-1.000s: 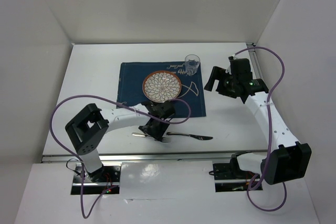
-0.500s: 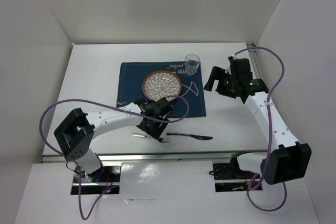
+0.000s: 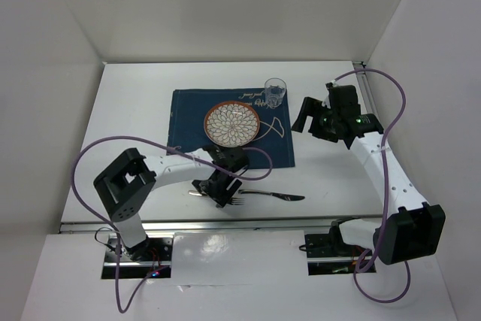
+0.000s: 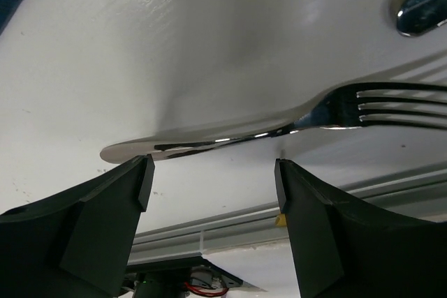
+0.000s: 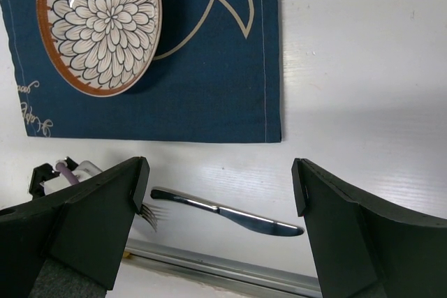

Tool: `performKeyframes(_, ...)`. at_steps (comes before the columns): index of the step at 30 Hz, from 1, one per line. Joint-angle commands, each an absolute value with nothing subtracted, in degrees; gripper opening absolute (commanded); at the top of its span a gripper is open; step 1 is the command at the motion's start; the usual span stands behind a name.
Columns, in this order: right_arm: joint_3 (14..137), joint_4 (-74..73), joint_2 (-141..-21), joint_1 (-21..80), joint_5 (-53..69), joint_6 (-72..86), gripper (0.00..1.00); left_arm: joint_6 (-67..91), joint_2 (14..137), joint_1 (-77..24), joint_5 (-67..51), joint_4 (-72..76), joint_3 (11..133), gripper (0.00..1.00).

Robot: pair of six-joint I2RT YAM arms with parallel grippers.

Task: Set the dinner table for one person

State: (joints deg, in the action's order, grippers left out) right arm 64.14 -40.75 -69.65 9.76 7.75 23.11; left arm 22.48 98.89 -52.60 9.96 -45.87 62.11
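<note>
The fork lies just beyond my open fingers, so my left gripper will next move gently outward and toward the fork's teeth, onto the neck of the fork's handle (image 4: 279,131).
The white dinner table (image 3: 135,110) carries a dark blue fish-print placemat (image 3: 188,118) with a flower-patterned plate (image 3: 232,124) on it and a clear glass (image 3: 275,92) at its far right corner. A fork (image 3: 239,201) and a knife (image 3: 274,196) lie on the table near the front edge. My left gripper (image 3: 220,188) is open and low over the fork's handle. In the left wrist view the fork (image 4: 279,130) lies flat just beyond the open gripper (image 4: 213,179). My right gripper (image 3: 304,113) is open and empty, raised to the right of the placemat.
A metal rail (image 3: 248,223) runs along the table's front edge, close to the cutlery. White walls enclose the table on the left, back and right. In the right wrist view the plate (image 5: 98,26), placemat (image 5: 209,68) and knife (image 5: 223,212) show below the open gripper (image 5: 220,186).
My left arm's elbow swung out to the left and came back. Its gripper has come down toward the front edge, over the fork. The right arm has not moved.
</note>
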Motion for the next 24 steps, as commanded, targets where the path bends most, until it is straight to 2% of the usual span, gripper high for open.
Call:
performKeyframes(1, 63.98, -40.34, -68.38, 10.11, 7.47, 23.55, 0.97, 21.45, 100.28, -52.65, 12.04, -45.97, 64.42, 0.88)
performKeyframes(11, 63.98, -40.34, -67.85, 10.63, 7.47, 23.55, 0.97, 21.45, 104.5, -52.65, 14.41, -43.86, 66.97, 0.88)
performKeyframes(14, 63.98, -40.34, -67.85, 10.63, 7.47, 23.55, 0.97, 20.31, 105.03, -50.72, 9.44, -41.32, 66.36, 0.86)
performKeyframes(18, 63.98, -40.34, -67.85, 10.63, 7.47, 23.55, 0.97, 19.78, 105.03, -49.39, 5.01, -38.67, 64.95, 0.8)
performKeyframes(21, 63.98, -40.34, -67.85, 10.63, 7.47, 23.55, 0.97, 19.25, 105.55, -49.39, 4.39, -38.67, 64.95, 0.68)
performKeyframes(22, 63.98, -40.34, -67.85, 10.63, 7.47, 23.55, 0.97, 19.25, 105.56, -49.39, 3.87, -38.67, 64.95, 0.68)
performKeyframes(23, 63.98, -40.34, -67.85, 10.63, 7.47, 23.55, 0.97, 19.25, 105.56, -49.39, 3.87, -38.67, 64.95, 0.62)
performKeyframes(24, 63.98, -40.34, -67.85, 10.63, 7.47, 23.55, 0.97, 18.64, 105.56, -49.39, 2.56, -38.67, 64.95, 0.6)
